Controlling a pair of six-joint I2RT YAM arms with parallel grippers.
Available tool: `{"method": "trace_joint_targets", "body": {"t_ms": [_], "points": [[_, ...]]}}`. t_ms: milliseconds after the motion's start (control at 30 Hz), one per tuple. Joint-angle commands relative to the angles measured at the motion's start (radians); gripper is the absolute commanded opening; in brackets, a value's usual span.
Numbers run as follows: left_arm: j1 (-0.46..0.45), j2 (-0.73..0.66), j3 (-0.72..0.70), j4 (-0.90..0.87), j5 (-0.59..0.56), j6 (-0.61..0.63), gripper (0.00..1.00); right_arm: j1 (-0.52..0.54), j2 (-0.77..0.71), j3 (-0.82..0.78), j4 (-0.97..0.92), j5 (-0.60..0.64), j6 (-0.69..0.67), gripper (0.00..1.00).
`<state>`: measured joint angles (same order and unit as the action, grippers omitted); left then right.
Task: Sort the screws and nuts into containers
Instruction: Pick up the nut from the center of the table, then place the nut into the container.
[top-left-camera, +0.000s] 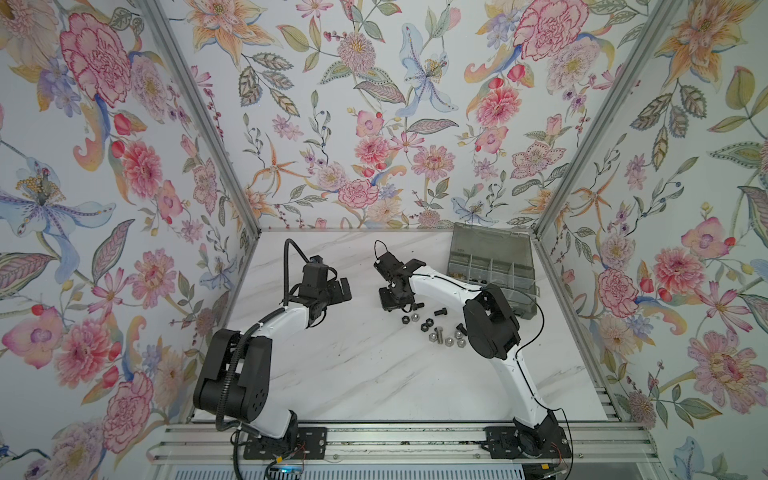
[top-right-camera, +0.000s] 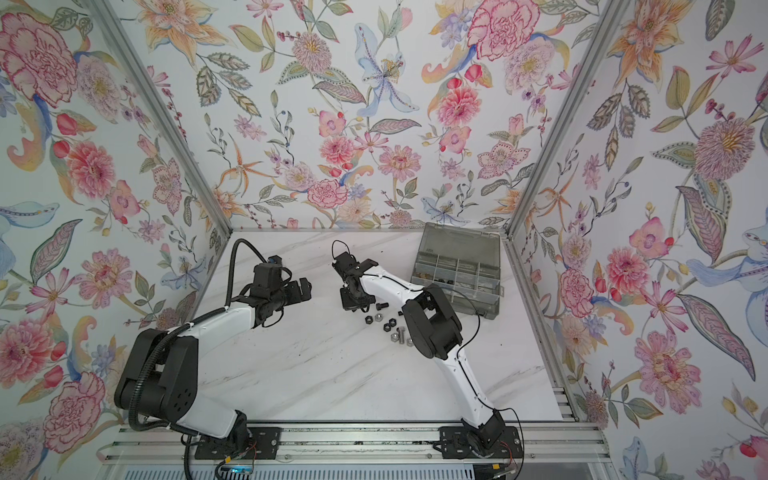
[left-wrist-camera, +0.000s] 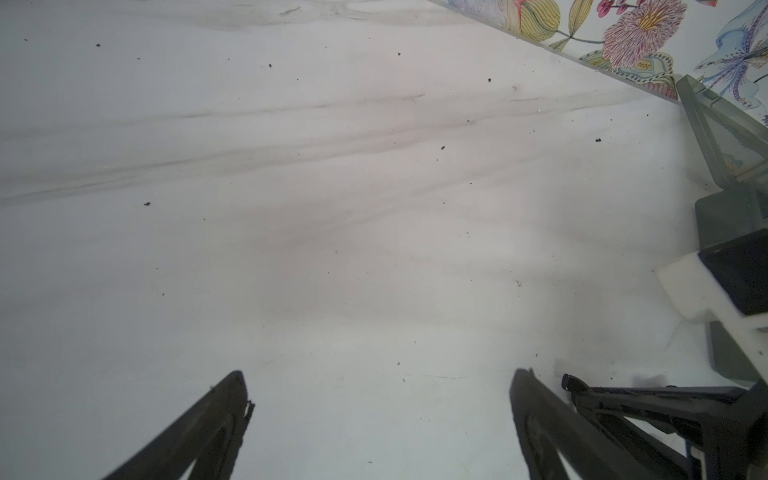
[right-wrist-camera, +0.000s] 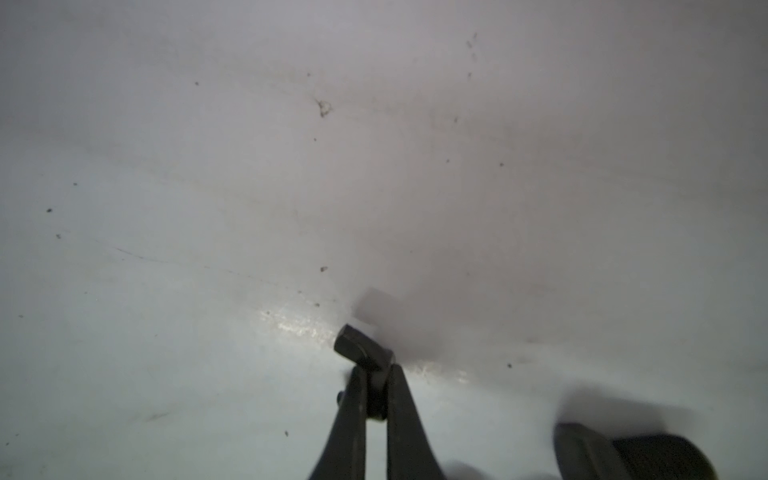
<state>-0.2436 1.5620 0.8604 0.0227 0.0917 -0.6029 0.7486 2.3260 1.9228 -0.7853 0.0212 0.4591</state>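
My right gripper needs to go up and carry the black wing nut over a middle compartment (top-left-camera: 479, 280) to release it, because the organizer box is past the forearm from my gripper.
My right gripper (right-wrist-camera: 376, 370) is shut on a small black wing nut; one of its wings sticks out past the fingertips, just above the white table. In both top views this gripper (top-left-camera: 394, 302) (top-right-camera: 353, 300) points down at the left end of a loose cluster of screws and nuts (top-left-camera: 436, 328) (top-right-camera: 390, 326), black and silver. The containers are compartments of a grey organizer box (top-left-camera: 490, 266) (top-right-camera: 457, 266), lid up, at the back right. My left gripper (left-wrist-camera: 380, 390) (top-left-camera: 345, 291) hangs open over bare table, holding nothing.
A dark, blurred piece (right-wrist-camera: 623, 453) lies close beside the right fingers. The right forearm (top-left-camera: 440, 282) stretches between the cluster and the box. Floral walls close the table (top-left-camera: 353, 374) on three sides. An aluminium rail (top-left-camera: 395, 440) runs along the front.
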Motion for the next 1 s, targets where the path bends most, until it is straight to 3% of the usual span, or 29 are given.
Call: {"method": "trace_joint_targets", "body": {"t_ms": [0,367,667,967], "points": [[-0.012,0.028,0.025,-0.011,-0.02,-0.007,0.99,-0.036,-0.027,-0.05,-0.043,-0.015,-0.011,0.0],[-0.035,0.051,0.065,-0.007,-0.013,-0.003,0.99,-0.183,-0.276,-0.195,0.014,-0.048,-0.012,0.0],[-0.075,0.095,0.129,-0.017,0.002,0.002,0.99,-0.411,-0.477,-0.352,0.031,-0.006,-0.034,0.0],[-0.143,0.168,0.229,-0.056,0.002,0.022,0.99,-0.589,-0.481,-0.385,0.031,0.062,-0.066,0.0]]}}
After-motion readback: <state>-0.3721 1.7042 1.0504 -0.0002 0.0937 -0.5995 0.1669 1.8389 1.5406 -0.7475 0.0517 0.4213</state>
